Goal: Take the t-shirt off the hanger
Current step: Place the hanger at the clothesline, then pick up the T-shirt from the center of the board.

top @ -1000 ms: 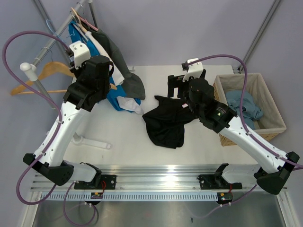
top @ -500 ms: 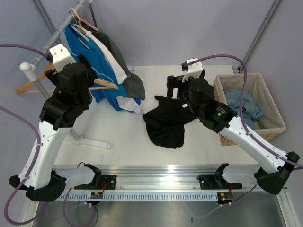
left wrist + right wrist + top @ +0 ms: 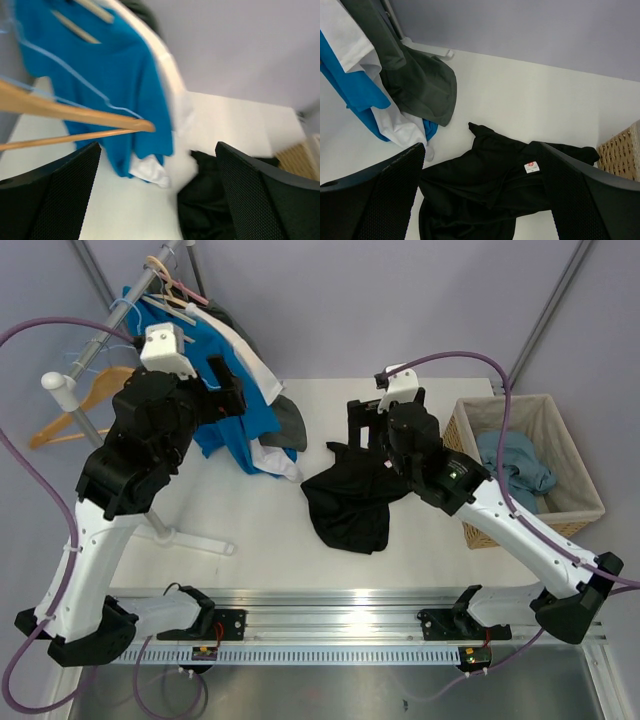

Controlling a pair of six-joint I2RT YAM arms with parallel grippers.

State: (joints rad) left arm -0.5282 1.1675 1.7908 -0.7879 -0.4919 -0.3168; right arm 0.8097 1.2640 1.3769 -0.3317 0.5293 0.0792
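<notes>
My right gripper will move down next to reach the black t-shirt's fold [image 3: 372, 469] [image 3: 507, 173] beside its white label.
The black t-shirt [image 3: 352, 502] lies crumpled on the white table, off any hanger; it also shows in the right wrist view [image 3: 490, 185] and the left wrist view [image 3: 210, 200]. A bare wooden hanger [image 3: 82, 405] hangs on the rack at the left, and its arm [image 3: 75, 117] crosses in front of a blue shirt [image 3: 100, 75]. My left gripper [image 3: 218, 388] is open beside the hanging clothes, with nothing between its fingers [image 3: 157, 150]. My right gripper [image 3: 365, 425] hovers open over the black t-shirt's far edge [image 3: 481, 147], holding nothing.
Blue [image 3: 235, 435], white [image 3: 245, 350] and grey [image 3: 288, 425] shirts hang from the rack bar [image 3: 100, 330], their hems on the table. A wicker basket [image 3: 578, 495] with blue-grey cloth [image 3: 515, 465] stands at the right. The rack's foot [image 3: 195, 540] lies by the left arm.
The left gripper has opened and let go of the wooden hanger. The left arm swung out left, then back toward the hanging shirts. The right arm shifted slightly left.
</notes>
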